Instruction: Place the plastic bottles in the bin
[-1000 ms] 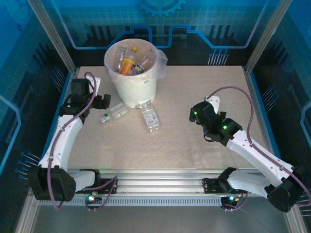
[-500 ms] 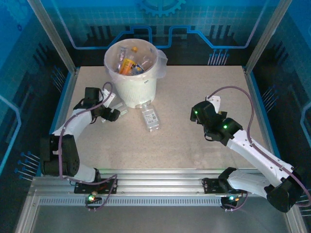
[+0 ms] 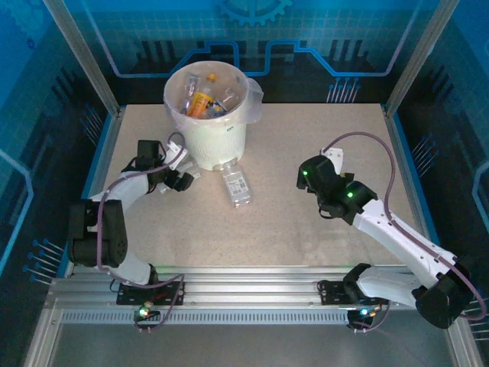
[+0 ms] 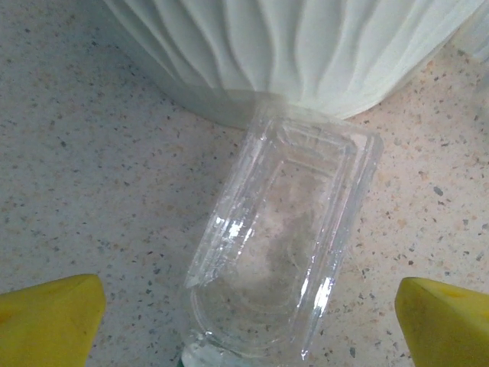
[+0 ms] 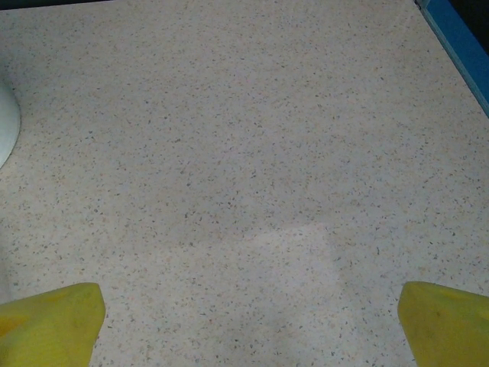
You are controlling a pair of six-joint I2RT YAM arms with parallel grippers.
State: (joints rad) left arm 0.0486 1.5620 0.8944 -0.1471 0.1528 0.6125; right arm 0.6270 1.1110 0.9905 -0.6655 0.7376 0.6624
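Observation:
My left gripper is open above the bottle, with a finger to either side, so next I will lower it around the body of the smaller clear bottle and close it across both long sides.
The white bin (image 3: 215,136) stands at the back left with several plastic bottles (image 3: 202,98) inside it. A clear bottle (image 3: 238,186) lies on the table just in front of the bin. A smaller clear bottle (image 4: 283,245) lies between my left gripper's yellow fingertips (image 4: 53,317), its far end against the bin's base (image 4: 290,53). My left gripper (image 3: 180,177) is open, low over this bottle (image 3: 193,174), with a gap on each side. My right gripper (image 3: 309,174) hangs open over bare table, nothing between its fingers (image 5: 53,321).
The bin's edge (image 5: 4,122) shows at the left of the right wrist view. A blue rail (image 5: 458,38) marks the table's far right border. Metal frame posts and blue panels surround the table (image 3: 306,229).
My left arm folded in and swung its gripper right and down, from beside the small bottle to straddling it. The right arm shifted only slightly.

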